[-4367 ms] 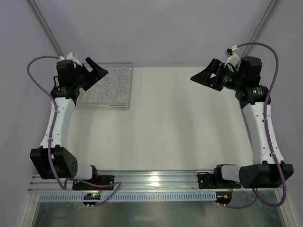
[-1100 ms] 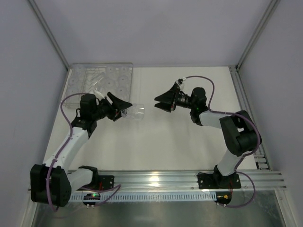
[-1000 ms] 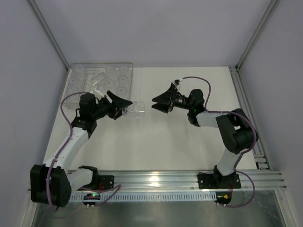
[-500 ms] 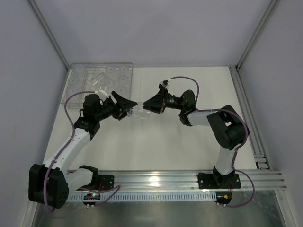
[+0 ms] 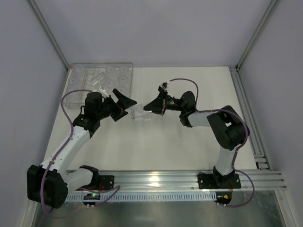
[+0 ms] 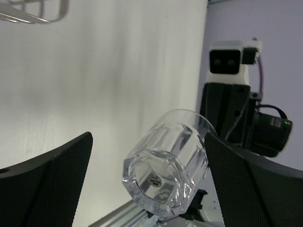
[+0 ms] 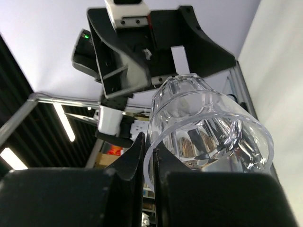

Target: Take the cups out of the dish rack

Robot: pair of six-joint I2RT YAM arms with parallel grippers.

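The clear cup hangs on its side, so the robot's right gripper should next move back toward the metal bar and down, and tilt the cup base-first onto the table.
A clear plastic cup [image 5: 140,114] hangs on its side above the table's middle, between the two grippers. My right gripper [image 5: 148,108] is shut on its rim; in the right wrist view the thin rim of the cup [image 7: 208,127] is pinched between the two black fingers of the right gripper [image 7: 150,151]. My left gripper [image 5: 125,106] is open, its fingers spread on both sides of the base of the cup [image 6: 168,168] without touching it. The dish rack [image 5: 99,80] sits at the far left with several clear cups [image 5: 94,78] in it.
A metal rail [image 5: 156,179] runs along the near edge, where both arm bases are bolted. Grey walls close in the table on the left, right and back. A corner of the rack's wire [image 6: 33,9] shows at the top left of the left wrist view.
The right gripper moved left to the cup and shut on its rim. The left gripper, which held the cup, opened wide.
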